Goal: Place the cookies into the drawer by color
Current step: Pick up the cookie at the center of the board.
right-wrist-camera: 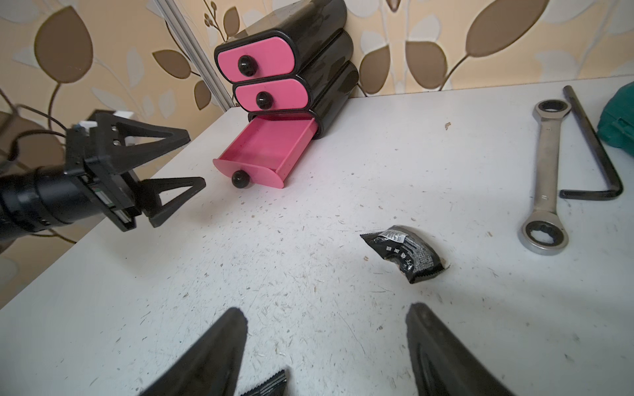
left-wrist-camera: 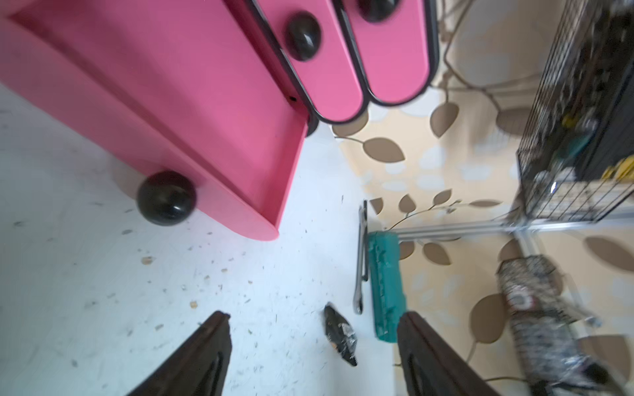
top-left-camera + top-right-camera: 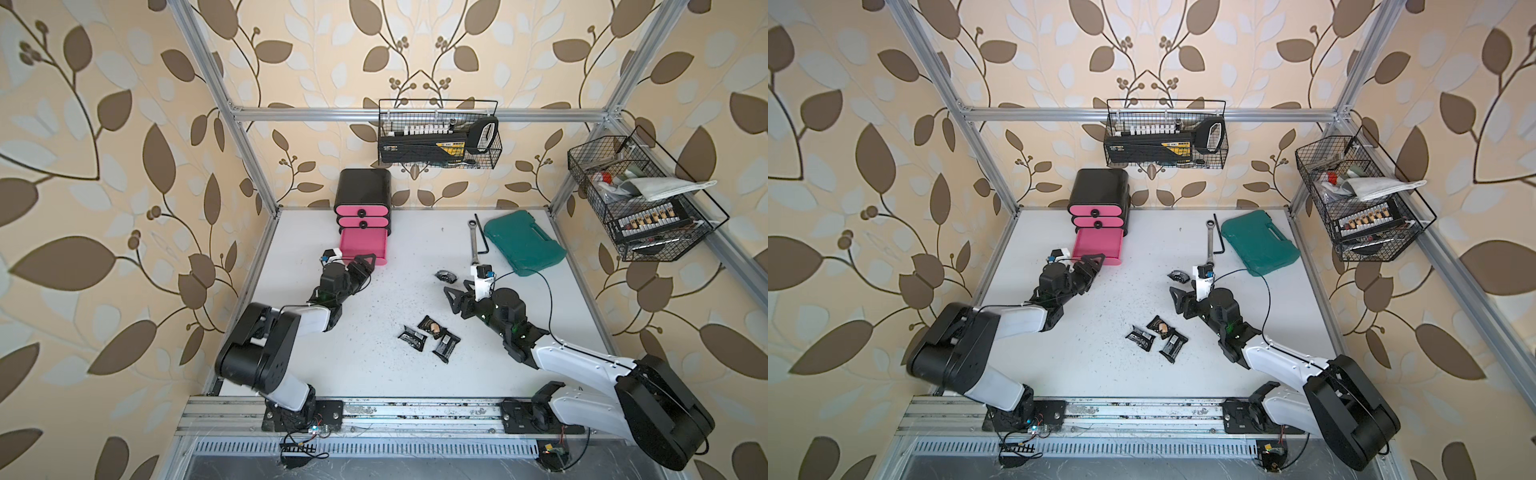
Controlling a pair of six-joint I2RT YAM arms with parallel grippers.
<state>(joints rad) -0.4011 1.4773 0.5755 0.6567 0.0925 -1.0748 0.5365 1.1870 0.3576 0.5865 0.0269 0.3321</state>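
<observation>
The bottom drawer (image 3: 363, 247) is already open and empty, so my left gripper should swing back and down onto the clustered black cookie farthest from my right gripper and close.
The drawer cabinet (image 3: 363, 189) is black with three pink fronts. Its bottom drawer (image 3: 363, 247) (image 1: 271, 144) is pulled out and looks empty. My left gripper (image 3: 365, 266) (image 2: 314, 319) hovers open just in front of that drawer's knob (image 2: 166, 198), holding nothing. Three black cookies (image 3: 430, 338) (image 3: 1158, 338) lie clustered mid-table. A lone black cookie (image 3: 444, 275) (image 1: 408, 253) lies further back. My right gripper (image 3: 451, 301) (image 1: 326, 312) is open just short of it, a little to its right. A packet's serrated edge (image 1: 267, 384) shows under the right gripper.
A teal tool case (image 3: 523, 241) lies at the back right, with a ratchet wrench (image 3: 473, 245) and a hex key (image 3: 482, 237) beside it. Wire baskets hang on the back wall (image 3: 438, 137) and right frame (image 3: 640, 199). Crumbs speckle the white table (image 3: 316, 365).
</observation>
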